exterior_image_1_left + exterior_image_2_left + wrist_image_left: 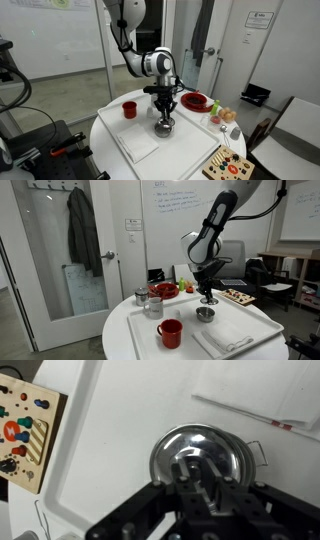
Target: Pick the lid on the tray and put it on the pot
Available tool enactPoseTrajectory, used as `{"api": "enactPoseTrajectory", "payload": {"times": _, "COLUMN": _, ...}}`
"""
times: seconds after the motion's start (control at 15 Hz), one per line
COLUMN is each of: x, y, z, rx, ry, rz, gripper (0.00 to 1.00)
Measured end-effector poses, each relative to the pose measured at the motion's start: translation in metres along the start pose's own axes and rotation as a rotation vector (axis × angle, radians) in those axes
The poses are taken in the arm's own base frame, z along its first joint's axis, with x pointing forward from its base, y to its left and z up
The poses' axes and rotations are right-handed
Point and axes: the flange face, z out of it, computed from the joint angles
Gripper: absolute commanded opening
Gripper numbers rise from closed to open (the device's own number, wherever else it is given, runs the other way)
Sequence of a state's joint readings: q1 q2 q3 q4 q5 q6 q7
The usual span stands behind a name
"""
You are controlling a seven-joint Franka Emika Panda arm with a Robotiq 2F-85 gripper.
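The silver lid is still a little above the pot, so I should lower my gripper to put the lid on the pot's opening [205, 311] and let go of the lid's knob.
The white tray [192, 141] [146, 340] [105, 470] lies on the round white table. The shiny steel pot [165, 127] [205, 314] [238, 458] stands on it, with a wire handle at its side. My gripper [165, 112] [207, 299] [193, 468] is straight above the pot, pointing down. Its fingers look closed on the small knob of the silver lid [170, 448], which is held in the air just above the open pot. The gripper body hides much of the lid and pot in the wrist view.
A red cup [129, 109] [170, 333] and a folded white cloth [140, 146] [226, 339] [262, 390] are on the tray. A red bowl [195, 101] [165, 290], a white mug [153, 306] and a wooden board with coloured pieces [228, 165] [240, 296] [25, 430] sit beside it.
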State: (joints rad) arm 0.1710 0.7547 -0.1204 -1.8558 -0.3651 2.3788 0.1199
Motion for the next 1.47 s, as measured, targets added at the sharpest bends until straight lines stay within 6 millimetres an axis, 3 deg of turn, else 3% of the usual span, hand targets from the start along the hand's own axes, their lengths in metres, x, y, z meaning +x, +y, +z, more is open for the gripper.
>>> {"api": "enactPoseTrajectory", "payload": {"times": 0.53, "x": 0.006, "y": -0.023, "z": 0.021, "rx": -0.026, "ry": -0.018, "rz": -0.056, "gripper": 0.10}}
{"api": "enactPoseTrajectory", "payload": {"times": 1.47, "x": 0.032, "y": -0.028, "z": 0.046, "rx": -0.048, "ry": -0.009, "rz": -0.065, "gripper": 0.10}}
